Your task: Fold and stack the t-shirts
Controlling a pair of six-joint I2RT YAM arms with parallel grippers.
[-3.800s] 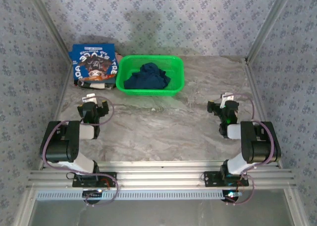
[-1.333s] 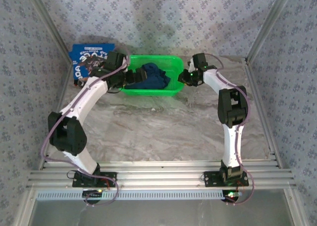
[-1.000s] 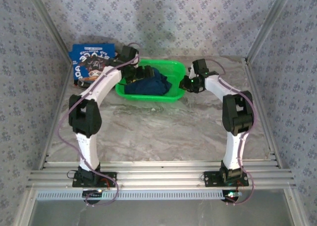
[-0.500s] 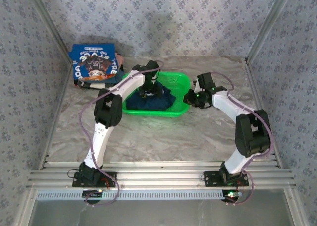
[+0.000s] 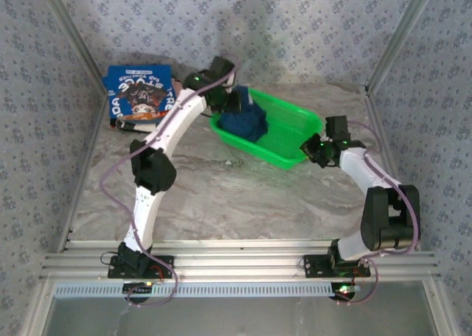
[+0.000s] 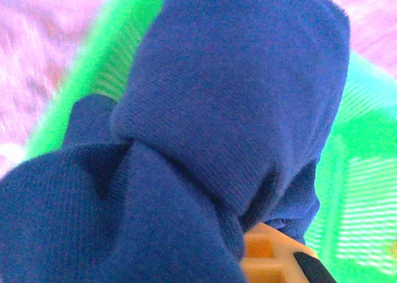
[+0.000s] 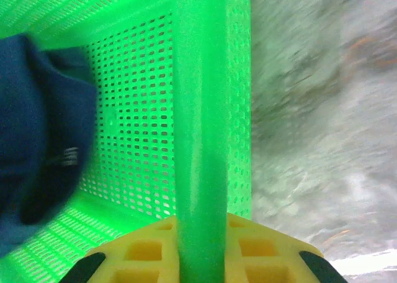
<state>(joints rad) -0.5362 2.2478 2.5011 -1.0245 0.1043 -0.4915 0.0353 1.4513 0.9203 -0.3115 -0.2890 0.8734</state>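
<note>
The basket's rim slides sideways next, pulled by my right gripper away from the navy t-shirt, then released, as the tabletop beyond the basket's rim point(image 7: 201, 140) is empty.
A dark navy t-shirt point(image 5: 247, 122) is bunched up over the left end of the green mesh basket point(image 5: 291, 133). My left gripper point(image 5: 234, 102) is shut on the top of it. In the left wrist view navy cloth point(image 6: 236, 103) drapes over an orange finger point(image 6: 273, 261). A brighter blue t-shirt point(image 5: 140, 93) with white lettering lies folded at the back left. My right gripper point(image 5: 315, 150) is shut on the basket's right rim point(image 7: 201, 140), which runs between its yellow pads point(image 7: 146, 252). The navy t-shirt point(image 7: 37, 140) shows over the basket in the right wrist view.
The basket sits skewed on the marble table point(image 5: 221, 196), its right end toward the near right. Patterned walls and metal posts point(image 5: 74, 49) close in the back and sides. Bare tabletop point(image 7: 310, 109) lies right of the basket rim.
The right gripper has dragged the basket rightward and turned it. The left gripper has closed on the navy t-shirt and lifted it.
</note>
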